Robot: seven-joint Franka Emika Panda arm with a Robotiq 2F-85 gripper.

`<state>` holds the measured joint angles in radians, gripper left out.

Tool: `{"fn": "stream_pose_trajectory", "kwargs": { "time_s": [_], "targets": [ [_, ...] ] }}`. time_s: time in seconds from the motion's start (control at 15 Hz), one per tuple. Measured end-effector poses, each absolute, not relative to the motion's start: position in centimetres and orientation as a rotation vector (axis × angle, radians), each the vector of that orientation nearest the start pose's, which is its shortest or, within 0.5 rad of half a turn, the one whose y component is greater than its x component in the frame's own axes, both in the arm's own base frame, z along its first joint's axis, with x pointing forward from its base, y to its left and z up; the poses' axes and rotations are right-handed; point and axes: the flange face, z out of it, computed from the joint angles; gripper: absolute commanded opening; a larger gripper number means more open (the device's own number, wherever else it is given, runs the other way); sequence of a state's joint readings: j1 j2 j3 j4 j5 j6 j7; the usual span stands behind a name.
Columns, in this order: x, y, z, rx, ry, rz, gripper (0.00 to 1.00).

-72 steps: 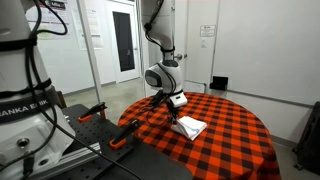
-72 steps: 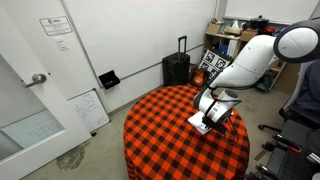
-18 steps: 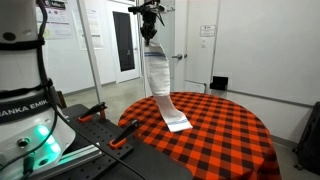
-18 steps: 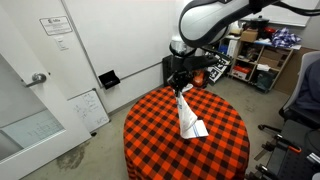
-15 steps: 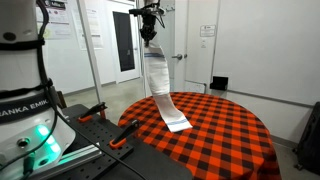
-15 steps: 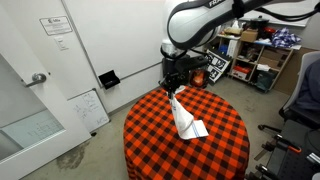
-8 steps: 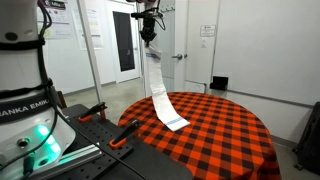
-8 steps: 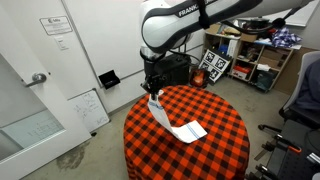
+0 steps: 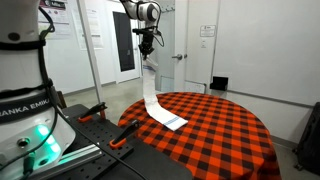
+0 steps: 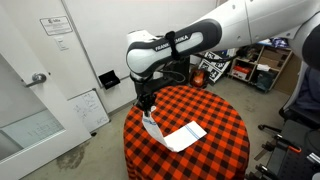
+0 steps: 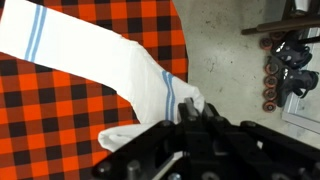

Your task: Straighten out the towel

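Observation:
My gripper goes down and away from the flat end next, toward the table's edge, since one end of the towel [image 9: 153, 92] is still lifted off the table.
The towel [image 9: 153, 92] is white with pale blue stripes. It hangs from my gripper [image 9: 148, 47] in a long strip, and its far end rests on the red and black checked table [image 9: 215, 130]. In an exterior view the towel [image 10: 180, 134] lies partly flat, with one end lifted by the gripper [image 10: 147, 108] near the table's edge. In the wrist view the gripper [image 11: 192, 112] is shut on the towel's corner [image 11: 165, 88], and the rest of the towel stretches up and to the left over the cloth.
The round table's edge [image 10: 128, 125] is just below the gripper. A black robot base with orange handles [image 9: 100, 115] stands beside the table. A suitcase [image 10: 176, 68], shelves [image 10: 245, 60] and a door [image 9: 124, 40] stand around the room.
The gripper has moved up and out toward the table's edge with the towel corner in it. The towel's far end has spread flatter on the table.

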<state>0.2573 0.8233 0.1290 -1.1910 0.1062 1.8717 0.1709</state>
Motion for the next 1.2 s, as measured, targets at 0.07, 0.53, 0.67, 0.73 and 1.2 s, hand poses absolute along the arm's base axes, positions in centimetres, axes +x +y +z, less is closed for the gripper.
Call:
{"fn": "stream_pose_trajectory", "kwargs": {
  "time_s": [0.07,0.53,0.67,0.73,1.2],
  "targets": [
    [69.6,27.0,27.0,-2.962,-0.22,0.296,0.01],
    [69.1,33.5,22.4,-2.874,-0.304,0.355,0.32],
    [68.5,35.4,21.8,-2.853,-0.333,0.381,0.45],
    [68.1,36.2,21.6,-2.846,-0.348,0.397,0.54],
    [67.0,39.0,21.0,-2.808,-0.397,0.441,0.99]
  ]
}}
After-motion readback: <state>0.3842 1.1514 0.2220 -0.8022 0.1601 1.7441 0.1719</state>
